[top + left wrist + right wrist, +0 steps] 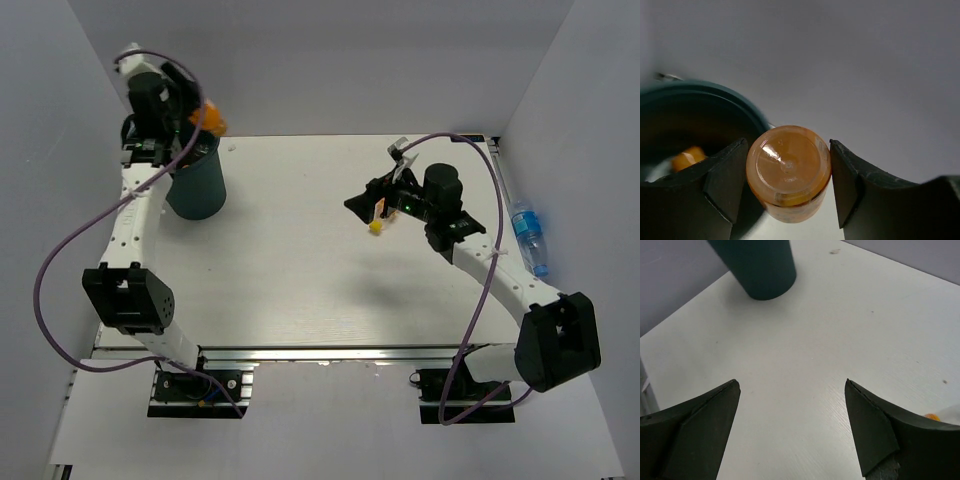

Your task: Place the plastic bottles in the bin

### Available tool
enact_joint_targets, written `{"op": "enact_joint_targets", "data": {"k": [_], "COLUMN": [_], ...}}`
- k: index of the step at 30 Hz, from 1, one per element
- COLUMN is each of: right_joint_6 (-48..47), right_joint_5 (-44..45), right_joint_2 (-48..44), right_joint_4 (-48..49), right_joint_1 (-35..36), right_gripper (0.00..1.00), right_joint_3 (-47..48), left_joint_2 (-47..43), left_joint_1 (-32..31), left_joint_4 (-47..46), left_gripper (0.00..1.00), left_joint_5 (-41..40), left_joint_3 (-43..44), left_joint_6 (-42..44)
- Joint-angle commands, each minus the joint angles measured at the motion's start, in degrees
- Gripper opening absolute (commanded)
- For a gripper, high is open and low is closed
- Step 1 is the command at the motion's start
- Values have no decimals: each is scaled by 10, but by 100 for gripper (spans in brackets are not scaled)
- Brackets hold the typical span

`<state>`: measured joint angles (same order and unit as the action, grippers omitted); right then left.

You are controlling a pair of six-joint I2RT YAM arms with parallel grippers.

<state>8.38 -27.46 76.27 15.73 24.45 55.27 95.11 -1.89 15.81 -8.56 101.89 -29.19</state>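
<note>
The robot's right gripper will next lower its open fingers around the bottle's yellow cap [376, 227] [932, 417], because the cap is below the gripper and to its right in the wrist view.
My left gripper [198, 113] is shut on a stubby orange bottle [213, 120], held high just above the far rim of the dark teal bin [195, 182]. In the left wrist view the bottle's base [788, 167] faces the camera between both fingers, beside the bin's rim [715, 92]. Another orange bottle [686, 158] lies inside the bin. My right gripper [358, 205] is open and empty over the table's middle right. An orange bottle with a yellow cap [377, 224] lies right beside it, and a sliver shows in the right wrist view [931, 416]. The bin shows there too [757, 265].
A clear bottle with a blue label [528, 236] lies off the table's right edge by the wall. White walls close in the left, back and right sides.
</note>
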Motion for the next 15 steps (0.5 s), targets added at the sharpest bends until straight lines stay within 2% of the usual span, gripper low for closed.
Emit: {"op": "enact_joint_targets", "data": {"k": [1, 4, 5, 7, 9, 13, 15], "right_joint_6": [13, 25, 25, 42, 83, 167, 188], "right_joint_5": [80, 115, 136, 174, 237, 342, 402], "right_joint_2": [-8, -12, -14, -13, 1, 40, 64], "right_joint_4": [-4, -17, -19, -20, -22, -78, -98], "right_joint_1": [-2, -3, -3, -3, -3, -3, -3], "right_gripper": [89, 89, 89, 89, 89, 89, 89], "right_joint_3": [-22, -24, -30, -38, -43, -22, -9], "left_joint_2": [1, 25, 35, 41, 42, 39, 46], "left_joint_1": [68, 106, 113, 115, 115, 114, 115], "left_joint_4": [33, 43, 44, 48, 46, 62, 91], "left_gripper": [3, 6, 10, 51, 98, 98, 98], "left_joint_5": [-146, -196, -202, -188, -163, -180, -187], "left_joint_3": [25, 40, 45, 45, 37, 51, 92], "left_joint_6": [3, -2, 2, 16, 24, 32, 37]}}
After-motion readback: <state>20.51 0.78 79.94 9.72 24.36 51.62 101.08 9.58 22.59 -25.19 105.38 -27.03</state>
